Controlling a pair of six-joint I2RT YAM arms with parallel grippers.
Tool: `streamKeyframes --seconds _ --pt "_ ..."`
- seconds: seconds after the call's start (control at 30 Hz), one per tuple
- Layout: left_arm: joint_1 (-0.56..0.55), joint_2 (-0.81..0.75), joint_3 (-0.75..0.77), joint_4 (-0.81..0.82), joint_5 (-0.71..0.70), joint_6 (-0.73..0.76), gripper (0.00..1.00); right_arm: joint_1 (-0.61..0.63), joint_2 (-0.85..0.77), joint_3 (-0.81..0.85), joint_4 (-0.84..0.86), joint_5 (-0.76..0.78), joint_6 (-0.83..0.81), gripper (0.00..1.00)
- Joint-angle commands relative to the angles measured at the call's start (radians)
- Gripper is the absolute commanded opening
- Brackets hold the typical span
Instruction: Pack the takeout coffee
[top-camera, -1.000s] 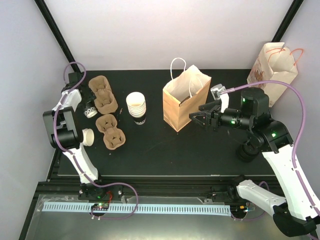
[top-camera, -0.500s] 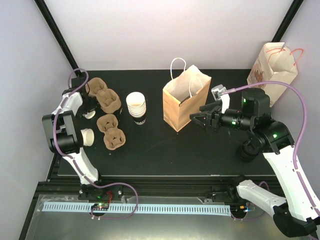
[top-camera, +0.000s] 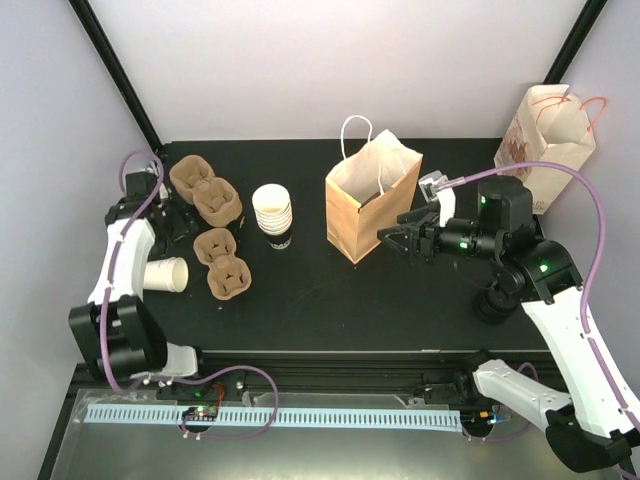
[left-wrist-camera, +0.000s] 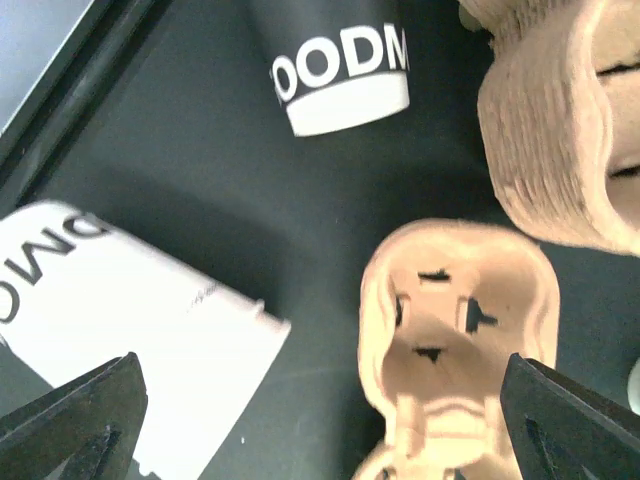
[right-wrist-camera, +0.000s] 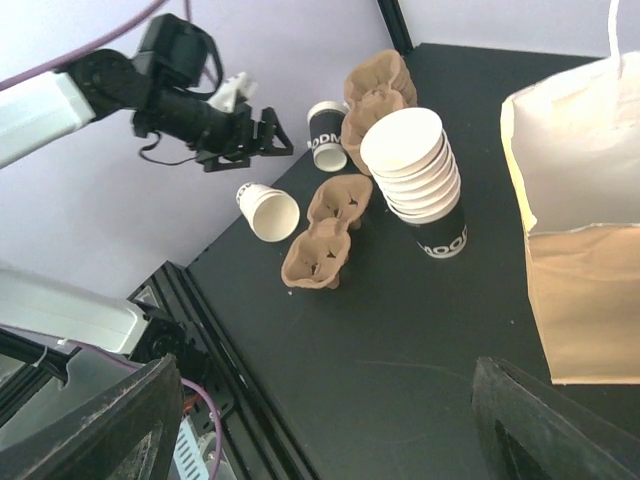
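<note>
I should move my left gripper back and down onto the open rim of the lying cup (left-wrist-camera: 226, 398) next, because the cup's opening faces the nearer carrier and its rim is exposed.
Two white paper coffee cups with a dark printed band lie loose at the table's left. One (left-wrist-camera: 340, 70) rests by the upper carrier. The other (top-camera: 165, 273) lies on its side, mouth open, seen as well in the left wrist view (left-wrist-camera: 130, 330). A stack of the same cups (top-camera: 272, 215) stands mid-table. My left gripper (top-camera: 178, 215) hovers open over the gap between the loose cups and a brown pulp carrier (left-wrist-camera: 455, 340), holding nothing. My right gripper (top-camera: 393, 238) is open and empty in the air beside the brown paper bag (top-camera: 370, 200).
Two brown pulp carriers, each a pair of cup wells, sit left of the stack, one (top-camera: 205, 190) farther back and one (top-camera: 222, 265) nearer. A white patterned bag (top-camera: 545, 130) stands at the back right corner. The table's left edge rail runs close to the lying cup.
My left arm's elbow has swung down toward the near edge, uncovering the lying cup, and its jaws have spread a little wider. The right arm has hardly moved.
</note>
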Motion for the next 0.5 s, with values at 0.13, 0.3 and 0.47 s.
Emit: streamKeyframes --seconds 0.13,0.3,0.47 --pt "0.029 -0.281 -0.148 -0.080 0.114 -0.147 0.99 0.003 0.004 -0.078 0.040 -0.011 -0.006 0.81" --pt "0.068 -0.392 -0.252 -0.037 0.104 -0.243 0.99 0.003 0.009 -0.116 0.044 -0.015 -0.008 0.81" --pt "0.134 -0.396 -0.313 0.059 0.128 -0.272 0.99 0.003 0.016 -0.120 0.038 -0.012 -0.006 0.81"
